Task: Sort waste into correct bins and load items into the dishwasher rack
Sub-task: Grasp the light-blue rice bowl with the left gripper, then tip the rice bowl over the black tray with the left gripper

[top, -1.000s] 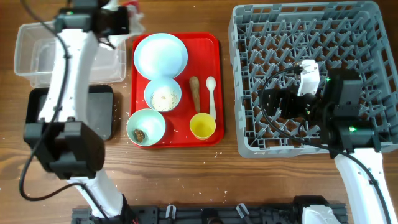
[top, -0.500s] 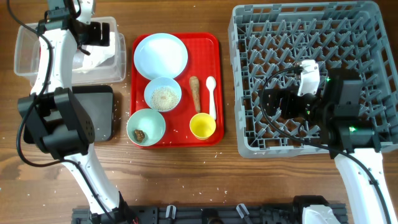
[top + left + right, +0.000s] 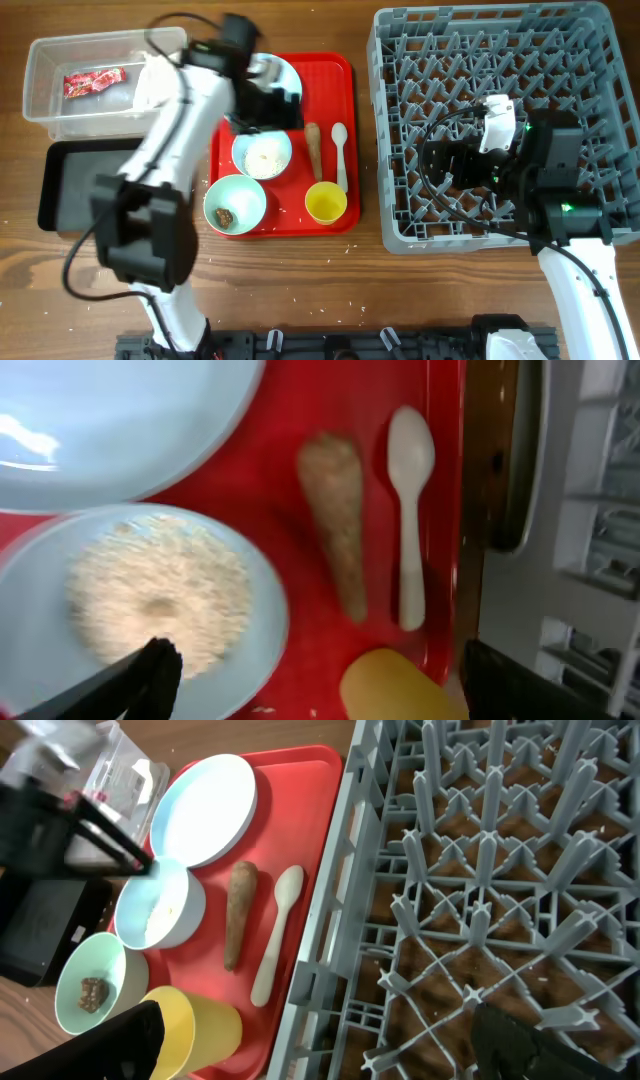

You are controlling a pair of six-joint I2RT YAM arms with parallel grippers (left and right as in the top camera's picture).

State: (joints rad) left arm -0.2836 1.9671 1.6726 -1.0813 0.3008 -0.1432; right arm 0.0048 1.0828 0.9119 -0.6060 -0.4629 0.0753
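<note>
My left gripper comes down next onto the pale blue bowl's rim (image 3: 291,153) (image 3: 281,600) facing the brown stick, where empty red tray leaves a finger room.
My left gripper (image 3: 268,110) hangs open over the red tray, above the pale blue bowl (image 3: 150,600) of white rice (image 3: 262,156) and part of the plate (image 3: 250,75). Nothing sits between its fingers (image 3: 150,672). Beside them lie the brown stick (image 3: 335,525) and white spoon (image 3: 410,510), with the yellow cup (image 3: 326,203) at the tray's front. The mint bowl (image 3: 235,203) holds a brown lump (image 3: 226,215). In the clear tub (image 3: 45,110) lie the red-and-white wrapper (image 3: 92,80) and the crumpled paper (image 3: 155,80). My right gripper (image 3: 432,168) stays open and empty over the grey rack (image 3: 500,60).
The black tray (image 3: 60,185) sits in front of the clear tub, left of the red tray (image 3: 345,75). The rack's left wall (image 3: 335,920) stands right beside the red tray's edge. Rice grains are scattered on the wooden table (image 3: 300,270).
My left arm swung from over the clear tub to over the red tray, and its jaws opened. The wrapper and crumpled paper now lie in the tub. The right arm stayed put.
</note>
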